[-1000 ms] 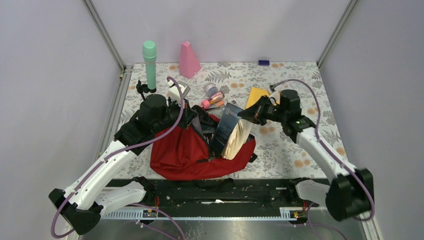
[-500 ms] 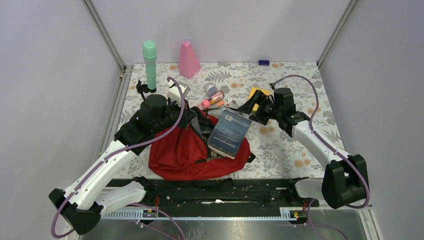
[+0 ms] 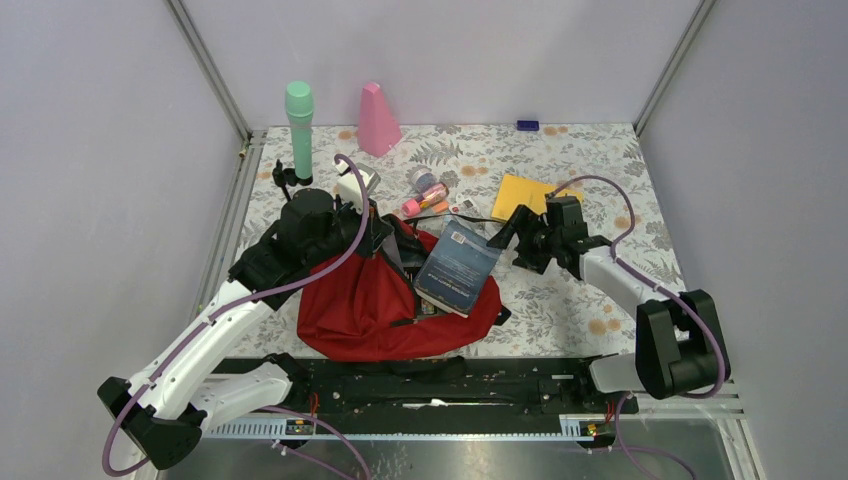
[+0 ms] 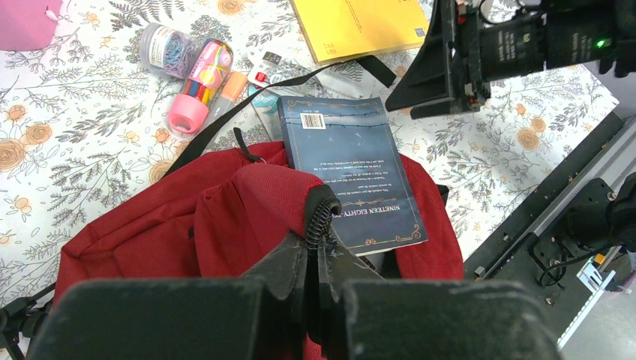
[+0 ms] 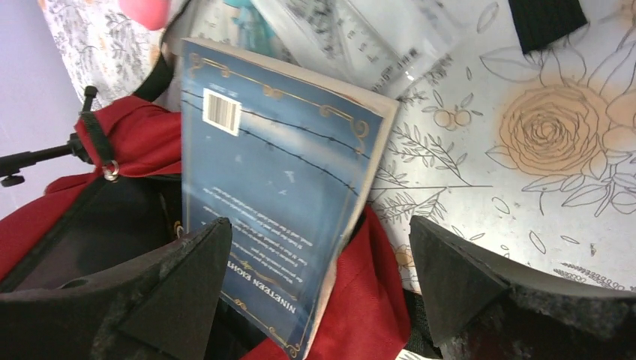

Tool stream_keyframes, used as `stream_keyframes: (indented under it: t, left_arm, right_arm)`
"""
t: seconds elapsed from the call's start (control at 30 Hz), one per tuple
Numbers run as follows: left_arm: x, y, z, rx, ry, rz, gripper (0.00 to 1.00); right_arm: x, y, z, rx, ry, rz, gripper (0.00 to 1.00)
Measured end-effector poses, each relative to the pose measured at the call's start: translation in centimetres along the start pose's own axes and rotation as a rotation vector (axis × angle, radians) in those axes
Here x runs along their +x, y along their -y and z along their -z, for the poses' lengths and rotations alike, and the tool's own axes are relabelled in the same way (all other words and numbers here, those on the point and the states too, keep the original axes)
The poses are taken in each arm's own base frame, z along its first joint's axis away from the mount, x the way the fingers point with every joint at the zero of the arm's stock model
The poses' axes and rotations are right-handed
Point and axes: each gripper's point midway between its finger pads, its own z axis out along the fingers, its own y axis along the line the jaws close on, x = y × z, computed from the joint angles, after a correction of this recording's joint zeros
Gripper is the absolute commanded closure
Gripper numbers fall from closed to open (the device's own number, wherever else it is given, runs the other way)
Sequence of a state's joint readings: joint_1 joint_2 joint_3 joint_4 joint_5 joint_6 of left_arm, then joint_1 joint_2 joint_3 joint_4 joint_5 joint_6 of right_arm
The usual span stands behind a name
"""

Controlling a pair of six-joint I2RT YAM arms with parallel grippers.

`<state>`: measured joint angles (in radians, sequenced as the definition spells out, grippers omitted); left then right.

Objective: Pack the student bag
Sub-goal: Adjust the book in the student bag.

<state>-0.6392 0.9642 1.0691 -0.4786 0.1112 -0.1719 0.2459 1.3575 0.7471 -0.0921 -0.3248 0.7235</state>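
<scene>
The right gripper moves down to its long page edge near the barcode end next, as the dark blue book's corner juts past the bag.
The red student bag lies slumped at the near middle of the table, its mouth gaping toward the far side. A dark blue book rests flat across the bag's open right edge, barcode end toward the far side. My left gripper is shut on the black zipper rim of the student bag and holds that rim lifted. My right gripper stands open just right of the book, its fingers on either side of the book's corner and apart from it. Red fabric shows below.
A yellow notepad lies behind the right gripper. A pink pen case, a jar of clips and a clear ruler lie beyond the bag. A green bottle and pink cone stand at the back.
The right gripper opened and let go of the book, which dropped from upright to flat on the bag. The right arm then drew back and lower. The left arm stayed still.
</scene>
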Motion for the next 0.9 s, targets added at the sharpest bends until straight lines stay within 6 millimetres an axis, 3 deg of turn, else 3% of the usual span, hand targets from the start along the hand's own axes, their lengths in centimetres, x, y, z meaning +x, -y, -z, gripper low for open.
stream_keyframes:
  t: [0.3, 0.6, 0.9]
  left_arm:
    - [0.0, 0.0, 0.0, 0.0, 0.0, 0.0, 1.0]
    - [0.0, 0.0, 0.0, -0.001, 0.0, 0.0, 1.0]
    - [0.0, -0.1, 0.0, -0.003, 0.001, 0.001, 1.0]
  right_arm:
    - [3.5, 3.4, -3.6, 0.008, -0.068, -0.193, 0.13]
    - [2.4, 0.8, -6.4, -0.142, -0.064, -0.288, 0.22]
    - [2.6, 0.8, -7.8, -0.169, -0.061, -0.348, 0.58]
